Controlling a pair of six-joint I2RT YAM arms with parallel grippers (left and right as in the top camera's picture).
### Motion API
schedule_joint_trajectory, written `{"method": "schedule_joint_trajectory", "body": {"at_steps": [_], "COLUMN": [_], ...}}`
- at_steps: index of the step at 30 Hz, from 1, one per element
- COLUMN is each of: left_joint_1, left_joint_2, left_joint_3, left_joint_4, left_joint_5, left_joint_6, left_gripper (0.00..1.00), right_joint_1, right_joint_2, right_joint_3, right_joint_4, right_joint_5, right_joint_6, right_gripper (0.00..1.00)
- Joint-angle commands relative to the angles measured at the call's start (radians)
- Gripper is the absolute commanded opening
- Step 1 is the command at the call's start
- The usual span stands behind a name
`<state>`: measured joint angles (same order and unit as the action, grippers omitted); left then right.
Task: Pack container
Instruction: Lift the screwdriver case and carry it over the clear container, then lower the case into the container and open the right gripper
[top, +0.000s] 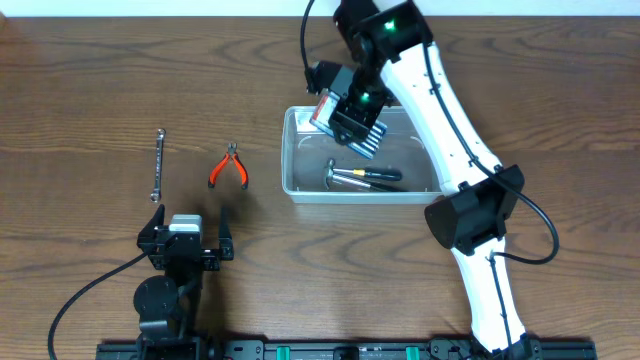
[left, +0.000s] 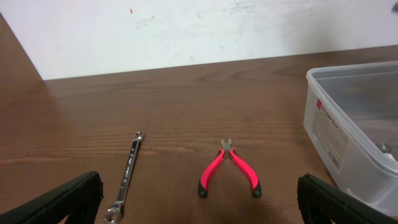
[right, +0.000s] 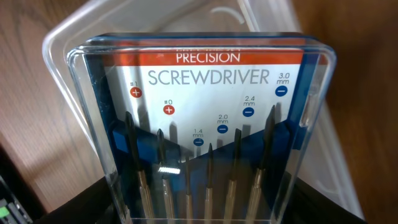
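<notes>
The clear case will go down past the container's rim next, lowered by my right gripper, which will let go of it on the container's bare bottom beside the hammer (top: 350, 176). The hammer is below the gripper.
The clear plastic container (top: 296, 170) stands at the table's middle and holds a small hammer (top: 350, 176). My right gripper (top: 345, 118) is shut on a clear case of precision screwdrivers (right: 205, 124) and holds it above the container's far left part; the container's rim (right: 68, 37) shows behind the case. My left gripper (top: 187, 232) is open and empty near the front edge. Red-handled pliers (left: 228, 167) and a steel wrench (left: 127, 171) lie on the table ahead of it. The container's corner (left: 329, 134) shows at the right of the left wrist view.
The pliers (top: 230, 166) and wrench (top: 158, 165) lie left of the container on the wood table. A white wall stands beyond the table's far edge in the left wrist view.
</notes>
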<state>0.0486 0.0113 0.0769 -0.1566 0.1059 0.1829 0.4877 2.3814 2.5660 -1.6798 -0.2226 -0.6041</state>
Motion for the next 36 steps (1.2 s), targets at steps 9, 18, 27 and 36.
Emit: {"method": "schedule_joint_trajectory", "body": {"at_steps": [9, 18, 27, 36], "left_joint_1": [-0.002, -0.002, -0.002, -0.002], "left_joint_2": [-0.001, -0.001, -0.001, -0.001], "left_joint_3": [-0.027, -0.027, -0.027, -0.027], "left_joint_4": [-0.01, -0.01, -0.01, -0.01], "left_joint_5": [0.013, 0.014, 0.013, 0.013], "left_joint_6": [-0.008, -0.008, -0.008, -0.008], "left_gripper": [0.98, 0.98, 0.98, 0.98], "right_joint_1": [0.016, 0.017, 0.017, 0.013], "right_joint_2": [-0.034, -0.034, -0.034, -0.034], "right_joint_3": [-0.209, -0.321, -0.452, -0.494], "right_joint_4": [0.088, 0.159, 0.249, 0.305], "right_joint_5": [-0.013, -0.013, -0.013, 0.013], "right_joint_6": [-0.026, -0.026, -0.026, -0.025], "right_gripper": [0.21, 0.22, 0.24, 0.27]}}
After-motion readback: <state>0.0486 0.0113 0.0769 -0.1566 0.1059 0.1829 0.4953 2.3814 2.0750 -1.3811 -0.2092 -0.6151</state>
